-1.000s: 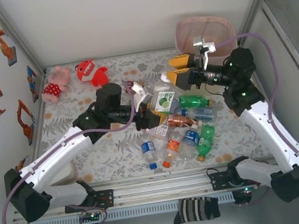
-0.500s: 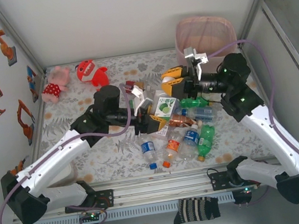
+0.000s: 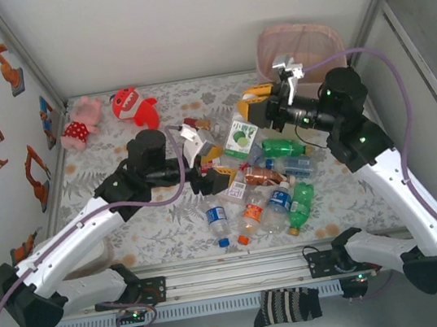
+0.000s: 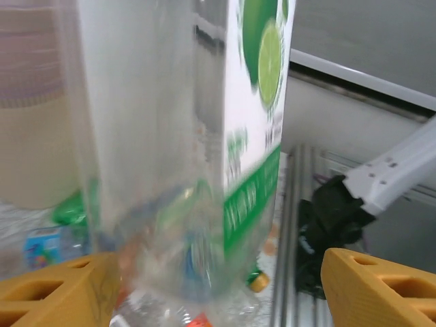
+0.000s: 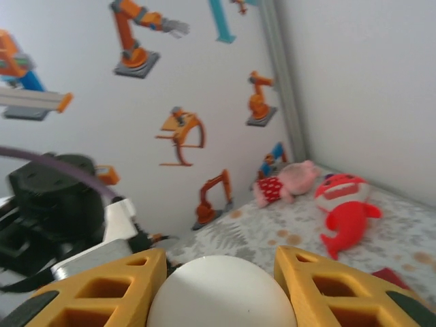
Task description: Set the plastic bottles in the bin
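The bottle still hangs over the table, so my right gripper next swings outward and turns over the bin's opening (image 3: 306, 42) to release it.
A clear plastic bottle (image 3: 241, 137) with a green-and-white lime label hangs over the middle of the table. My right gripper (image 3: 250, 108) is shut on its white-capped top (image 5: 221, 294), which fills the gap between the yellow fingers (image 5: 102, 286). My left gripper (image 3: 221, 167) stands open just left of and below that bottle. In the left wrist view the bottle (image 4: 177, 136) looms close, with a gap to the right finger (image 4: 381, 286). Several more bottles (image 3: 268, 193) lie in a heap at the front centre. The pink and cream bin (image 3: 299, 43) stands at the back right, behind the right gripper.
A pink plush (image 3: 81, 122) and a red plush (image 3: 132, 106) lie at the back left. Side walls close the table left and right. A striped sock (image 3: 287, 305) lies below the front rail (image 3: 218, 270).
My left gripper opened, let go of the lime-label bottle and drew back leftward. My right gripper had shut on the bottle's top and now carries it alone, slightly higher.
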Robot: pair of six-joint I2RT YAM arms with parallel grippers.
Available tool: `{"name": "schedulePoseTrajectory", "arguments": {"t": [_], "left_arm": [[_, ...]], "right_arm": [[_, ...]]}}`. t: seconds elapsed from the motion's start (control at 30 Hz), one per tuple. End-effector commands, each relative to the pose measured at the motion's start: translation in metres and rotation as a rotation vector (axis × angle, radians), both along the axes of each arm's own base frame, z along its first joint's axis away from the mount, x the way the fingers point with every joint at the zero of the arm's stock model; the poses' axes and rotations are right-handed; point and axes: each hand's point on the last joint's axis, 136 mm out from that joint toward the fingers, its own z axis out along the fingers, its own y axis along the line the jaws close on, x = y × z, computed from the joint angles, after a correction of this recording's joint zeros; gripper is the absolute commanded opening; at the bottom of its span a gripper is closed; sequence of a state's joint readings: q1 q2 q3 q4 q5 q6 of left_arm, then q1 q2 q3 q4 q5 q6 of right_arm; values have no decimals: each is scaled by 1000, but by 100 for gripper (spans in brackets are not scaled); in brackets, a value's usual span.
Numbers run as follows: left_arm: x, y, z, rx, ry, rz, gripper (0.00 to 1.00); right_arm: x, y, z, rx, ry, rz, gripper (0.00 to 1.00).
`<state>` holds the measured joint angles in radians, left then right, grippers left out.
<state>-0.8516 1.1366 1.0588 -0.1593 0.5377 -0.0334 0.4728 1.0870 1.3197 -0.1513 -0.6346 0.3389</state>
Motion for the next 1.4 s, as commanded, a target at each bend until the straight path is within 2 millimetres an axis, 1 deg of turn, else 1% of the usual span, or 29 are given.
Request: {"name": "schedulePoseTrajectory", "arguments": {"t": [0.0, 0.07, 0.17, 0.33, 0.4, 0.5, 0.6, 0.73, 0.83, 0.9, 1.0, 1.07, 1.2, 1.37], "left_arm": [[20, 12, 4, -17, -64, 117, 78], [25, 15, 2, -13, -65, 139, 78], [30, 17, -2, 3, -59, 153, 78], [34, 20, -4, 17, -62, 168, 78], [36, 20, -4, 17, -66, 179, 78], [39, 21, -5, 17, -69, 193, 78], [41, 21, -4, 14, -70, 199, 78], [43, 22, -4, 13, -71, 206, 78], [44, 23, -4, 15, -70, 216, 77], [46, 25, -7, 24, -63, 231, 77], [50, 29, -10, 33, -59, 265, 76], [50, 30, -11, 37, -55, 275, 76], [49, 35, -10, 40, -59, 287, 76], [51, 43, -13, 45, -61, 330, 76]], "right_arm": [[41, -33, 11, -37, 7, -279, 19], [61, -51, 13, -26, 54, -388, 19], [94, -85, 17, 28, 122, -531, 19], [143, -145, 26, 127, 196, -758, 19], [159, -164, 28, 132, 191, -845, 19], [182, -190, 25, 133, 192, -964, 18], [205, -208, 16, 131, 186, -1063, 18], [232, -222, 4, 144, 180, -1158, 18], [250, -232, -10, 169, 193, -1230, 18], [262, -237, -22, 200, 208, -1271, 16], [277, -246, -43, 294, 255, -1326, 14], [290, -244, -56, 333, 283, -1322, 13], [316, -233, -82, 336, 350, -1278, 13], [338, -223, -127, 319, 444, -1259, 13]]}}
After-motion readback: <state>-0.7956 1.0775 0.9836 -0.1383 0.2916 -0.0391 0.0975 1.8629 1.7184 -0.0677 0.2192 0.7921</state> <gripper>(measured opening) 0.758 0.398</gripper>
